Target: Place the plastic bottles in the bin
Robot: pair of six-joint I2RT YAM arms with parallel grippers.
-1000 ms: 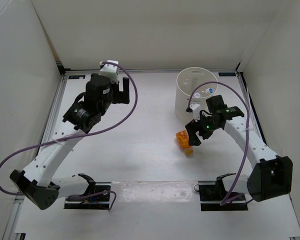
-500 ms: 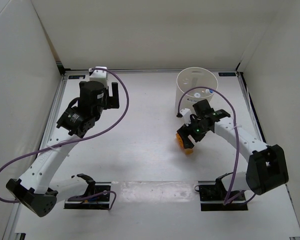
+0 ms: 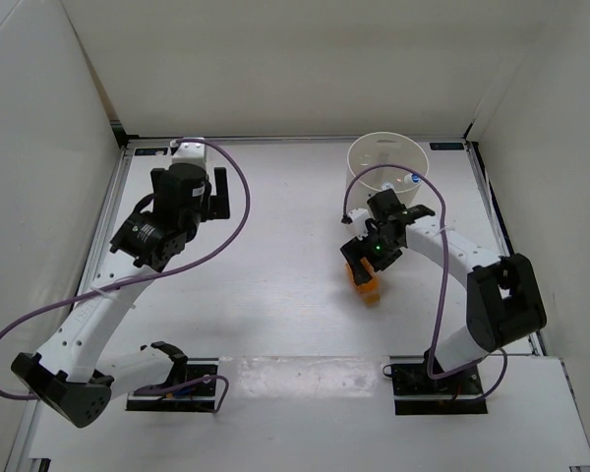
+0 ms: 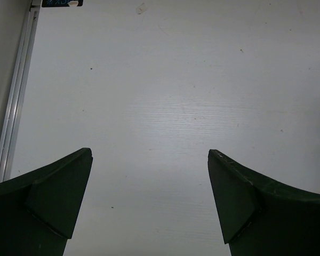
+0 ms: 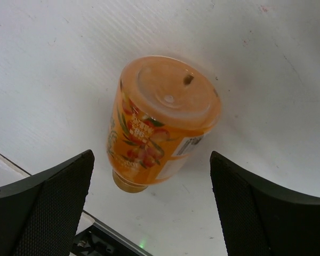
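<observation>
The bottle's body is still below the right gripper's open fingers, so the right gripper will next come down onto the bottle near the flat base and close on the bottle's sides.
An orange-coloured plastic bottle lies on the table in front of the bin, a tall white translucent bucket at the back right. My right gripper hovers over the bottle, open, with a finger on each side and not touching it. The bottle's flat base faces the right wrist camera and its cap points to the near edge. Inside the bin another bottle with a blue mark shows. Over bare table at the left, my left gripper is open and holds nothing.
White walls enclose the table on three sides. A metal rail runs along the left edge. Purple cables loop from both arms. The arm bases stand at the near edge.
My right gripper has swung left and down, from beside the orange bottle to above it. The left arm has drawn back to the left. Both grippers stayed open.
</observation>
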